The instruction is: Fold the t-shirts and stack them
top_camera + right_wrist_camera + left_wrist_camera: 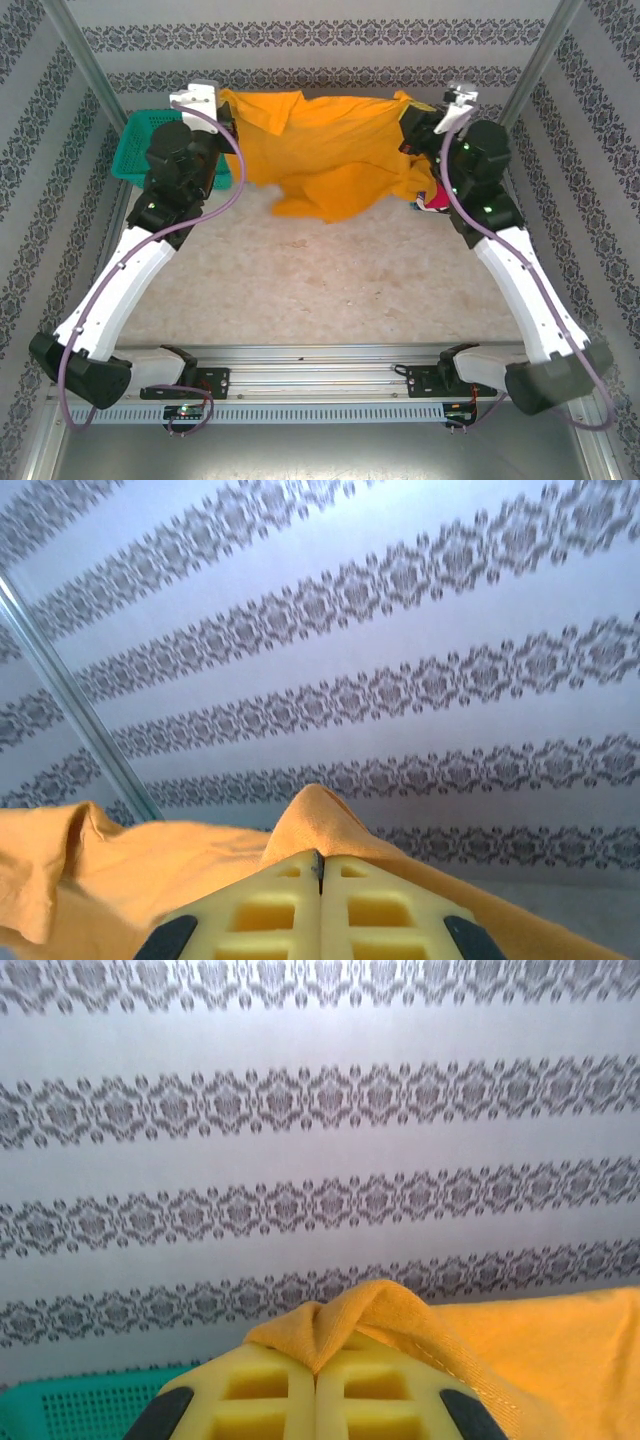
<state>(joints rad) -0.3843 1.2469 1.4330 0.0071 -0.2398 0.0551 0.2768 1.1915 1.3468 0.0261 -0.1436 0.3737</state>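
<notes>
The hanging t-shirt has room on the bare tabletop below my left gripper, toward my base. My left gripper should move down and back to that spot and let go of the t-shirt's corner.
A mustard-orange t-shirt [325, 150] hangs stretched between both arms above the far part of the table, its lower hem sagging toward the surface. My left gripper [226, 103] is shut on its left top corner; in the left wrist view the yellow fingers [255, 1390] pinch a fold of orange cloth [340, 1320]. My right gripper [408, 108] is shut on the right top corner, and orange cloth [320, 820] bulges over its closed fingertips [320, 865]. A crimson-red t-shirt [436, 203] peeks out under the right arm with a bit of white cloth.
A teal mesh basket [137, 143] stands at the far left, partly behind the left arm. Patterned walls enclose the table on three sides, with metal posts [85, 60] in the back corners. The beige tabletop [320, 290] lies in front of the shirt.
</notes>
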